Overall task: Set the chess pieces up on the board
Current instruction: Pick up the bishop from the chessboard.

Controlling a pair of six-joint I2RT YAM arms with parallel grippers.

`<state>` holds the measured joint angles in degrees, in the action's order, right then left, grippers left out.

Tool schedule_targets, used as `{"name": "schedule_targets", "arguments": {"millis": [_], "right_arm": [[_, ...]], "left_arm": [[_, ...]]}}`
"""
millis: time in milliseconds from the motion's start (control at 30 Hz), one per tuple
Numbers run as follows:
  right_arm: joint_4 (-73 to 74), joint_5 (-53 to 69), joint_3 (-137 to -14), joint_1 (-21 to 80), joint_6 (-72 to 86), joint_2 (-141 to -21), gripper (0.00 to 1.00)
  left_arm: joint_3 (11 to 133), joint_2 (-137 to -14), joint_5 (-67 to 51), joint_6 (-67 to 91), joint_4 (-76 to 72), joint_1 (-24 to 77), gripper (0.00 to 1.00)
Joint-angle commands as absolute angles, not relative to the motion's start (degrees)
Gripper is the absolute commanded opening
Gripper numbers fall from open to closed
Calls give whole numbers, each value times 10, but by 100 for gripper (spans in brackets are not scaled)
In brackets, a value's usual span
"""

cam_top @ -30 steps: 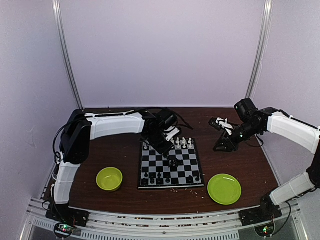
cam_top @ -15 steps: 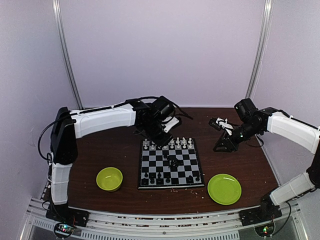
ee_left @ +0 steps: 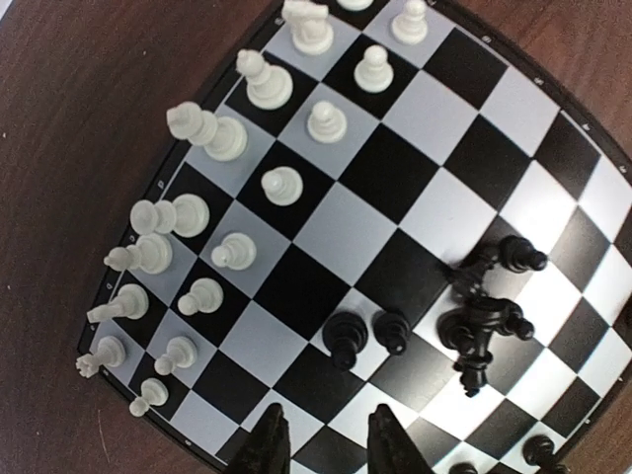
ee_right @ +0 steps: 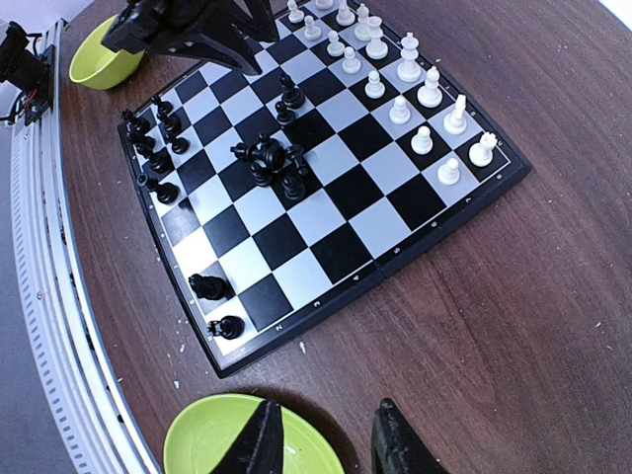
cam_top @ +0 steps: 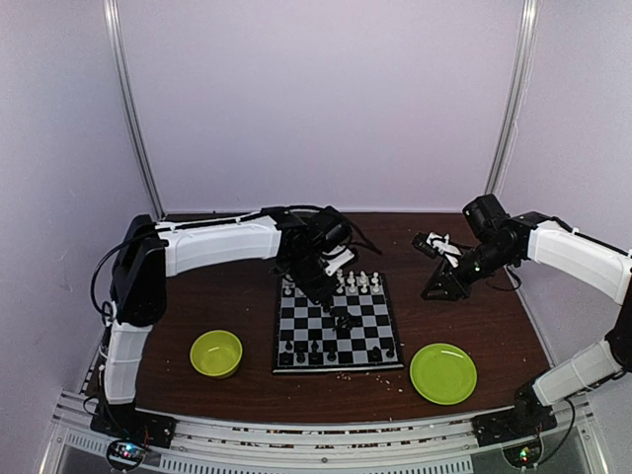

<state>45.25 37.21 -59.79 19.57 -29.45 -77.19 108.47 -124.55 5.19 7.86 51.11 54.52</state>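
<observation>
Next, my left gripper comes down onto the larger upright black piece with its fingers on either side of the piece's top, and closes.
The board [cam_top: 367, 332] lies mid-table. White pieces [cam_top: 360, 281] stand in its two far rows, and black pieces [cam_top: 314, 348] stand along its near edge. A heap of tipped black pieces [cam_top: 345, 318] lies near the board's middle. My left gripper [cam_top: 321, 286] hovers over the far left of the board, open and empty. In the left wrist view [ee_left: 328, 425] two upright black pieces [ee_left: 367, 336] stand just ahead of it, with the heap [ee_left: 484, 316] to their right. My right gripper [cam_top: 441, 284] is open and empty, off the board's right side [ee_right: 326, 415].
A green bowl [cam_top: 216, 354] sits left of the board. A flat green plate [cam_top: 442, 372] sits at the near right and shows under my right fingers in the right wrist view [ee_right: 212, 439]. Small white crumbs dot the brown table [ee_right: 513, 326].
My left gripper drew back off the board's far edge half a second ago, then came back over its far left part. The right arm has not moved.
</observation>
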Motion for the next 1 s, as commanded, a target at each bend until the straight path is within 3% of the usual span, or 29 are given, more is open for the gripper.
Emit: {"name": "schedule_targets", "arguments": {"millis": [0,400,867,967], "right_arm": [[456,364,-613,194,-298,-762,30],[457,362,-613,195,-300,-766,30],[458,361,-614,194,-301,-772,31],[459,362,-615,194,-301,-773,30]], "left_arm": [[1099,-1263,50,88,491,537,28],[1128,-1304,49,85,486,532,29],[1136,-1324,25,78,486,525,20],[1135,-1324,23,78,487,526,15]]}}
